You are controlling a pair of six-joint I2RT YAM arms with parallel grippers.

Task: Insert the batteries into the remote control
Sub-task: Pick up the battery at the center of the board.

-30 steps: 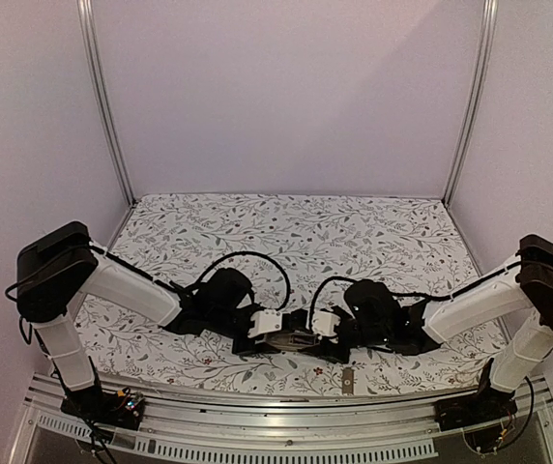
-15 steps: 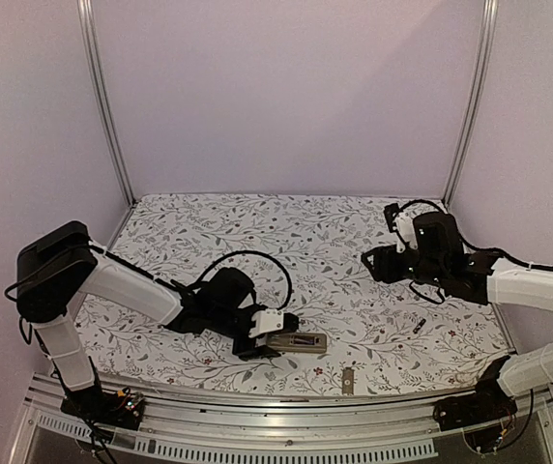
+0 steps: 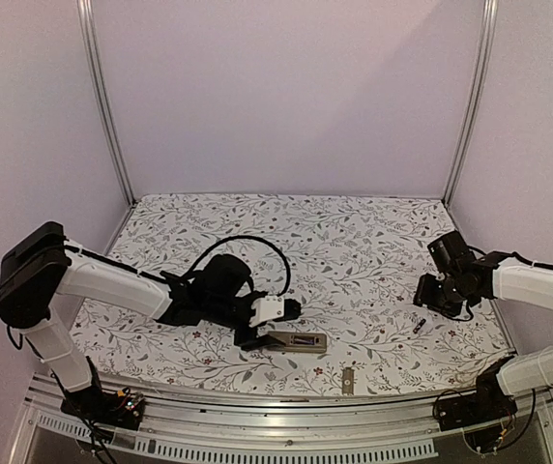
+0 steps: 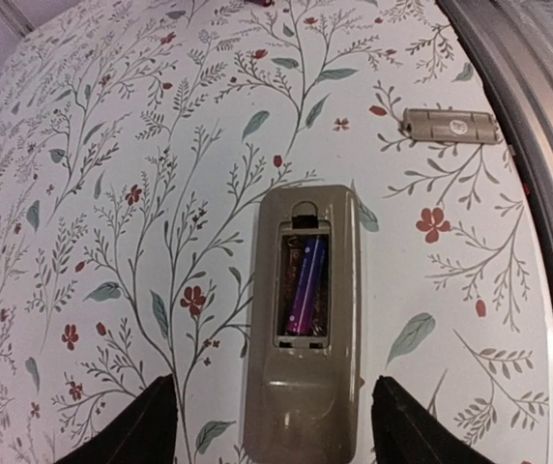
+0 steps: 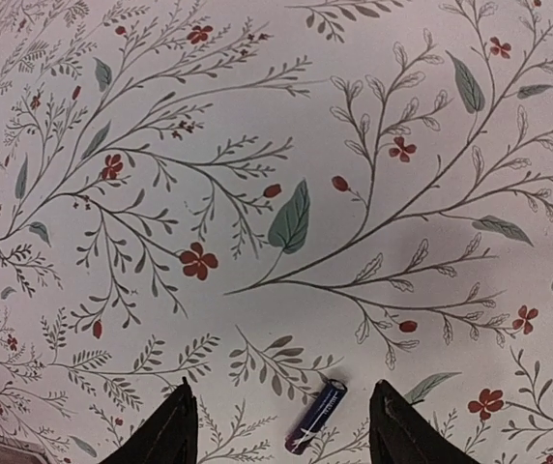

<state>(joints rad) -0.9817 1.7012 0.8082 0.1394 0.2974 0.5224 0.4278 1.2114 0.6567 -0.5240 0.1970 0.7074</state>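
Observation:
I will lower my right gripper, moving slightly toward the table's front, until its open fingers straddle the second battery lying loose below them, and then close them.
The remote control (image 3: 296, 341) lies back up near the table's front, its battery bay uncovered. In the left wrist view one of the batteries (image 4: 304, 285), dark purple, lies in the bay of the remote control (image 4: 304, 387). My left gripper (image 3: 260, 334) (image 4: 275, 387) is open, a finger (image 4: 146, 425) on each side of the remote's near end with a gap on both sides. A second battery (image 3: 419, 326) (image 5: 317, 416) lies loose on the cloth at the right. My right gripper (image 3: 429, 293) (image 5: 282, 387) hangs open just above it, holding nothing.
The small flat grey cover piece (image 3: 347, 379) (image 4: 449, 125) lies near the front edge, beyond the remote's far end. The metal rail (image 4: 538, 145) of the table's front runs close beside it. Floral cloth (image 3: 334, 242) covers the table, and pale walls enclose three sides.
The right arm left the remote, swung out to the right and moved over the loose battery. My left gripper opened wider around the remote, which now lies free on the cloth.

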